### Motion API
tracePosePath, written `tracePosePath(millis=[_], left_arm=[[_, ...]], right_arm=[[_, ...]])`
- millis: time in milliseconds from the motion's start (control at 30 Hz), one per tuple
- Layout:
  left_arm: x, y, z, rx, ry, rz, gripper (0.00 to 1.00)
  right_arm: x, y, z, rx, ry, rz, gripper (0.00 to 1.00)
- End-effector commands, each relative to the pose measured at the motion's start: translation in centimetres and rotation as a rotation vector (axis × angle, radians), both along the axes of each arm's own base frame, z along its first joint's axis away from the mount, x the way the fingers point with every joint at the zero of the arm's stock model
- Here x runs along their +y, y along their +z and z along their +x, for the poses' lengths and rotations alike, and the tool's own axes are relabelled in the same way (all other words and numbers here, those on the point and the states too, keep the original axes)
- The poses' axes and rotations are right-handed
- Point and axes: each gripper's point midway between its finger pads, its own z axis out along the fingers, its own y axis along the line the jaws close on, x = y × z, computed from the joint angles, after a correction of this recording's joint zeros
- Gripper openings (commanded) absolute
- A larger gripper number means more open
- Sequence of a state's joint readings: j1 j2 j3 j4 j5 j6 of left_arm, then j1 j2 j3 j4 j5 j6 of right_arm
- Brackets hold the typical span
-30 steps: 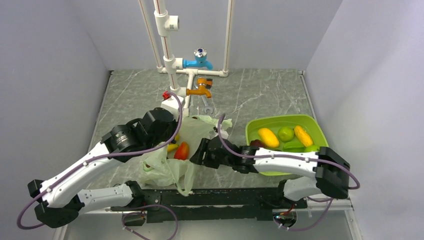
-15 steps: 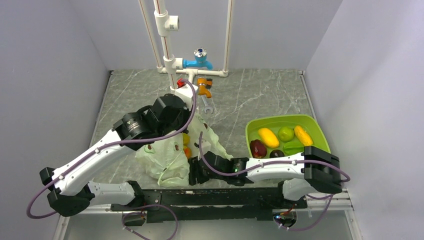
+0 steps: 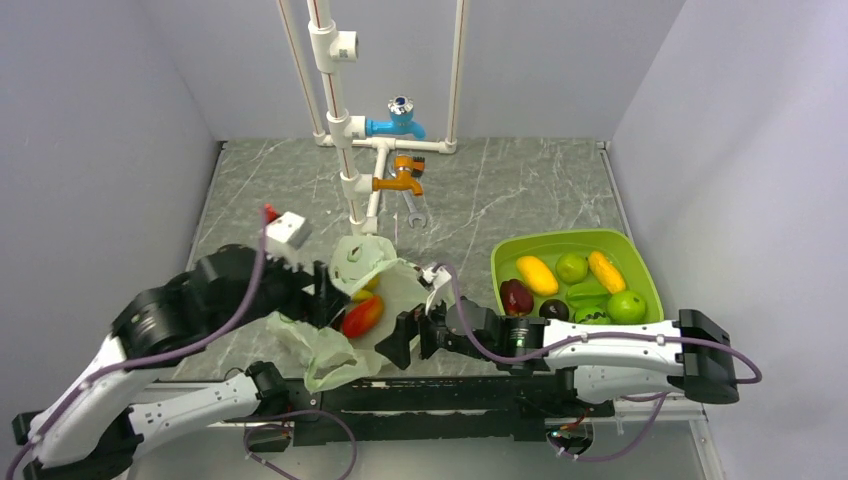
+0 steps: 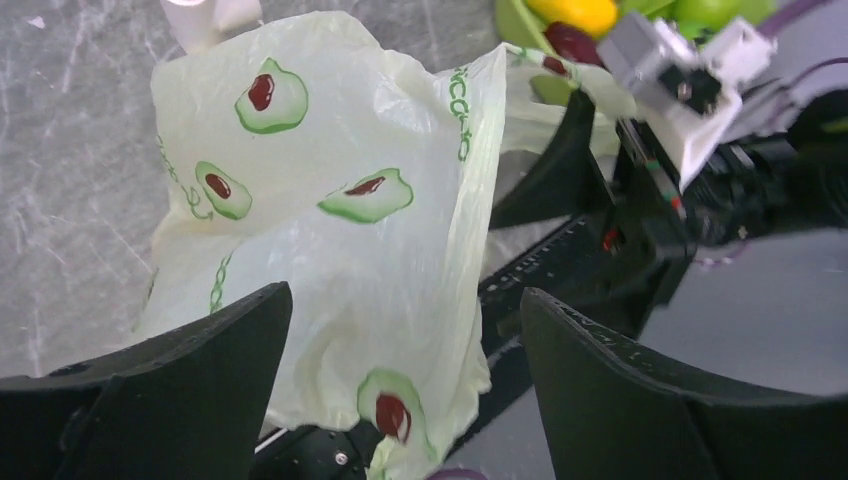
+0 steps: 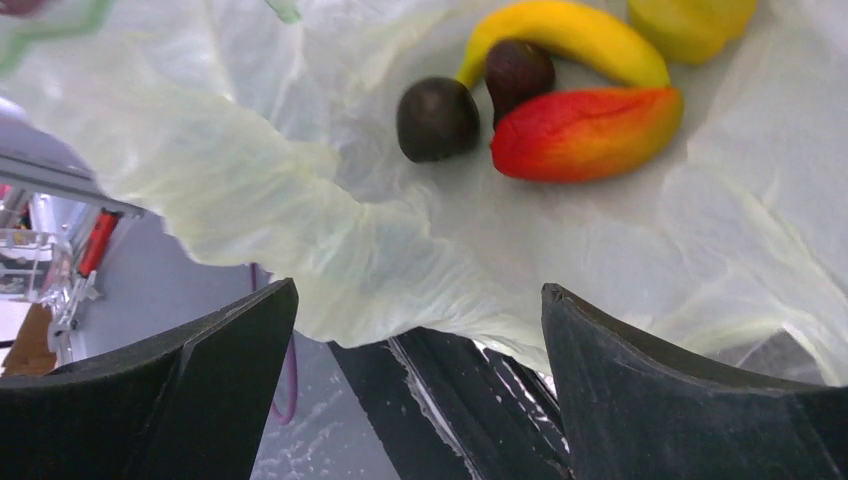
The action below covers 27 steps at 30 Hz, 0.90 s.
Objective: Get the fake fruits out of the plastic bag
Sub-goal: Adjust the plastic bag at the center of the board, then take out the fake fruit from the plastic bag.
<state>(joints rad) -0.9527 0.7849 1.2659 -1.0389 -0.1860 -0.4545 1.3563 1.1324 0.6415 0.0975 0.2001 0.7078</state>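
My left gripper moves down and back next onto the bag's slack near edge (image 3: pixel 332 374) (image 4: pixel 396 420), which lies below and back from it, where loose film hangs.
The plastic bag (image 3: pixel 372 268) lies slack and spread open at the table's near edge, pale green with avocado prints (image 4: pixel 340 200). Fake fruits rest on its film: a red-orange one (image 5: pixel 585 130) (image 3: pixel 362 315), a yellow banana (image 5: pixel 570 30), two dark round ones (image 5: pixel 437 118) and a yellow one (image 5: pixel 690 20). My left gripper (image 3: pixel 322 295) (image 4: pixel 405 295) is open just left of the bag, holding nothing. On the bag's near right side, my right gripper (image 3: pixel 395 345) (image 5: pixel 420 290) is open with its fingers (image 5: pixel 660 390) astride the bag's edge.
A lime-green tray (image 3: pixel 634 255) at the right holds several fruits, among them a yellow one (image 3: pixel 536 274), a green one (image 3: pixel 627 306) and a dark red one (image 3: pixel 516 297). White pipes with a blue tap (image 3: pixel 398 122) and an orange tap (image 3: pixel 402 180) stand behind. A wrench (image 3: pixel 417 212) lies nearby.
My left gripper has opened and let go of the bag, and the arm has drawn back to the near left. The bag has dropped and spread, baring fruits. My right gripper has opened wide.
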Motion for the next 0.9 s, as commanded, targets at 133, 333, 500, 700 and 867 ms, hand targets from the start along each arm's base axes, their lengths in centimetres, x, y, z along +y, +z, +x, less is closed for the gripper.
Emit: tracePosePath(millis=[133,333,500,700,867], left_arm=[[1.8,-1.4,-5.5,0.195,-0.059,-0.083,0.96],[0.9,-4.5,-7.6,0.304,-0.138,-0.106,0.89],[1.9,-5.6,-8.1,0.331,-0.119,-0.062,0.86],[3.1,-8.8,-8.2,0.376,-0.064,0.004,0.46],[3.7,-11.8,-9.1,0.438,-0.052,0.042,0.02]], right_arm=[[1.9,4.2,1.2,-0.15,0.02,0.083,0.92],[7.8,5.3,-0.4,-0.16,0.175,0.141,0.58],[11.8,5.7,-3.9,-0.097,0.332,0.216,0.57],[11.5,4.1,-4.4,-0.047,0.346,0.231,0.58],[8.5,1.5,-0.2,-0.119,0.134,0.089,0.66]])
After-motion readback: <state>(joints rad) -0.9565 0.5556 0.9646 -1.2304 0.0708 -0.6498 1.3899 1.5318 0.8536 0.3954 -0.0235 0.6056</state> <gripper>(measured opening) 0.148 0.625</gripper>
